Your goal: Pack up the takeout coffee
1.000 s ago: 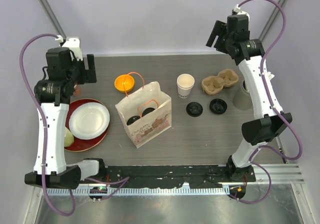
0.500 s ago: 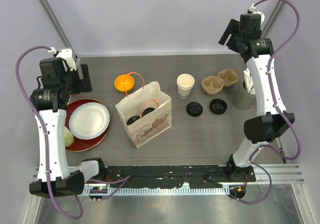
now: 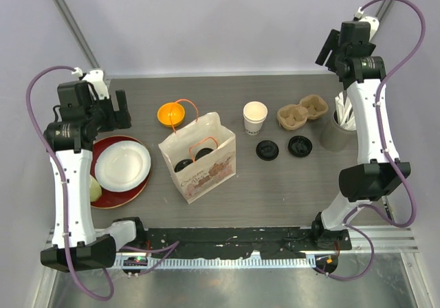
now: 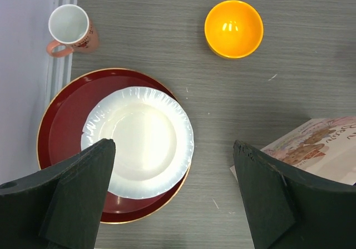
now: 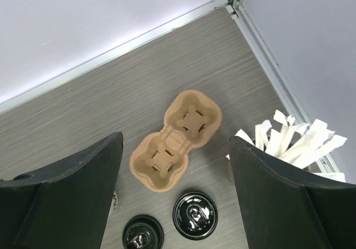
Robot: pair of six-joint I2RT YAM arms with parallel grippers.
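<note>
I should next move my right gripper over and down onto the sticks' upper ends, which fan above the holder, below that gripper and to its right in the wrist view.
Two black-lidded cups [image 3: 184,164] [image 3: 204,155] stand inside the open white paper bag [image 3: 199,158] with orange handles; only their lids show. The bag's corner shows in the left wrist view [image 4: 325,149]. My left gripper [image 3: 121,108] [image 4: 173,146] is open and empty, high above the white plate, left of the bag. My right gripper [image 3: 328,47] [image 5: 177,143] is open and empty, high above the brown two-cup carrier [image 3: 302,112] [image 5: 175,140] at the back right.
An open white paper cup [image 3: 255,117] stands right of the bag, with two loose black lids [image 3: 267,150] [image 3: 300,146] in front of it. A grey holder of white sticks [image 3: 337,130], an orange bowl [image 3: 171,113], a white plate [image 3: 122,165] on a red plate [image 3: 137,188], and a pink mug [image 4: 69,29] are also here.
My right gripper has moved to the right, away from the table's middle. My left gripper has shifted slightly to the left and nearer. Nothing on the table has moved.
</note>
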